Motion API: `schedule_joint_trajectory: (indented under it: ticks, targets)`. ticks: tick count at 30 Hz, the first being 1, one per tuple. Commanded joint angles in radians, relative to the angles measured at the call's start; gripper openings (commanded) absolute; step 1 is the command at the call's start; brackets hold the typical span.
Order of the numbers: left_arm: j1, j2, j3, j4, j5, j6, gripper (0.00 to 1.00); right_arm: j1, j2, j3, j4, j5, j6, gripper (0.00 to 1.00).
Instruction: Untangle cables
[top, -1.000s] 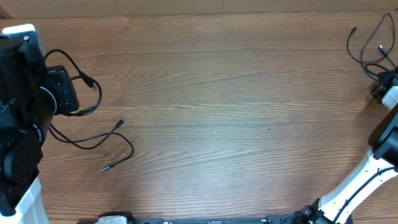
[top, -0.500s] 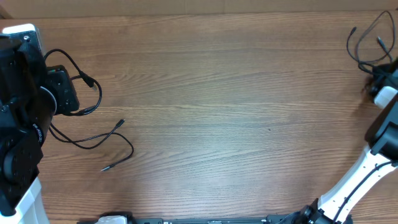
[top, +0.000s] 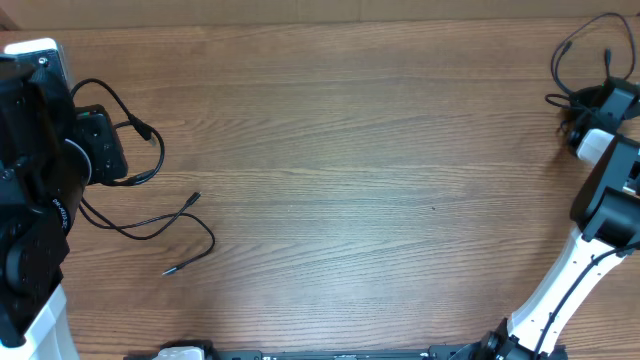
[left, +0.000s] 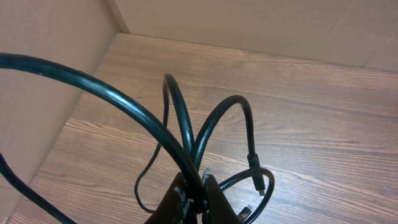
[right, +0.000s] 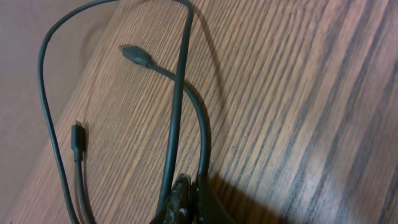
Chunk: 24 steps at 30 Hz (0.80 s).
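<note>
I will next take the cables in my left gripper to the right in the overhead view, toward the table's middle, since bare wood lies open there.
Thin black cables lie in two groups. The left group (top: 150, 215) loops over the table beside my left arm, its plug ends near the middle left. My left gripper (left: 194, 194) is shut on these cables (left: 180, 124); in the overhead view the arm hides it. The right group of cables (top: 575, 60) loops at the far right corner. My right gripper (top: 590, 105) is shut on a cable there, and in the right wrist view its jaws (right: 189, 199) pinch the cable loops (right: 180, 93), whose plugs lie on the wood.
The wooden table (top: 350, 180) stretches between the two arms. A cardboard-coloured wall (left: 50, 74) stands along the far and left edges. The left arm's black body (top: 35, 170) fills the left edge.
My right gripper has moved up and to the left along the right edge, dragging its cable loops with it. The left arm and left cables have not moved.
</note>
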Motion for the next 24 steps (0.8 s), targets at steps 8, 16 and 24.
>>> schedule_joint_trajectory:
  ticks: [8,16,24]
  targets:
    - [0.002,0.0,0.0,0.01,0.05,-0.005,0.04,-0.002,-0.231,0.09,-0.288,-0.108,-0.249,0.04]
    - [0.002,0.0,0.0,0.021,0.051,0.017,0.04,0.043,-0.547,0.164,-0.612,-0.327,-0.457,0.04]
    - [0.002,0.089,-0.001,0.062,0.246,0.038,0.04,0.235,-0.845,0.165,-0.874,-0.381,-0.652,0.04]
